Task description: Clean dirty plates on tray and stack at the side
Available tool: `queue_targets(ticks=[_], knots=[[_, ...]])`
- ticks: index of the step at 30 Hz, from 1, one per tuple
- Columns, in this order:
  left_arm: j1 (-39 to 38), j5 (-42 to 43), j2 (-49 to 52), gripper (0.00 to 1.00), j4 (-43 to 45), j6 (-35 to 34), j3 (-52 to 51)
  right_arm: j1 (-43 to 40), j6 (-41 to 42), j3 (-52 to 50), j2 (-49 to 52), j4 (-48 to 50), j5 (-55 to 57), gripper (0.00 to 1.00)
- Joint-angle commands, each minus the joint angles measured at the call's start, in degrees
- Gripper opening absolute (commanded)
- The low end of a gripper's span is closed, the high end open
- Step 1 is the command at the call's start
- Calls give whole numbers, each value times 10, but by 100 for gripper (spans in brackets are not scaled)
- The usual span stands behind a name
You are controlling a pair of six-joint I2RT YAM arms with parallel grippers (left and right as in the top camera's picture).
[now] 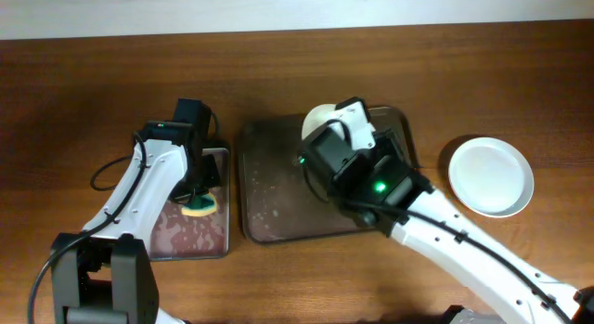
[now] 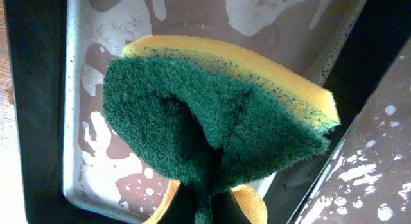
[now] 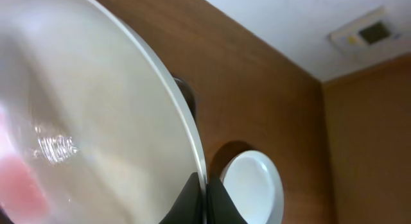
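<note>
My right gripper is to move down and to its right in the overhead view over the plain white plate [image 1: 491,175] [image 3: 251,189] for stacking, lower the clean plate's rim and let go.
My right gripper [image 3: 205,198] is shut on the rim of a clean plate [image 3: 83,121], held tilted above the back of the dark brown tray [image 1: 278,189]; a red sheen shows on the plate's face at the lower left. In the overhead view that plate [image 1: 320,120] peeks out behind the right wrist [image 1: 357,162]. A plain white plate [image 1: 491,175] lies on the table to the right, also in the right wrist view [image 3: 253,185]. My left gripper [image 1: 197,201] is shut on a green and yellow sponge [image 2: 218,121], folded, over the small soapy tray [image 2: 77,102].
The small black-rimmed tray [image 1: 186,233] with foamy water stands left of the brown tray. Wet spots cover the brown tray's floor [image 2: 379,166]. Bare wooden table [image 1: 93,101] surrounds both trays.
</note>
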Motion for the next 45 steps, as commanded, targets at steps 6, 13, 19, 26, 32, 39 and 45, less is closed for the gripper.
queue_targets(ticks=[6, 13, 19, 26, 32, 39, 45], knots=[[2, 6, -14, 0, -1, 18, -2, 109, -8, 13, -10, -49, 132, 4], [2, 6, -14, 0, -2, 18, -2, 124, -21, 13, -10, -58, 153, 4], [2, 6, -14, 0, -3, 18, -2, 123, -21, 13, -7, -57, 153, 4], [2, 6, -14, 0, -12, 18, -2, 123, -20, 13, -7, -56, 152, 4], [2, 6, -14, 0, -14, 18, -2, 90, 54, 12, 19, -61, 79, 4], [2, 6, -14, 0, -20, 21, -2, -172, 109, 20, 14, -50, -325, 4], [2, 6, -14, 0, -24, 22, -2, -525, 108, 32, 20, -37, -560, 4]])
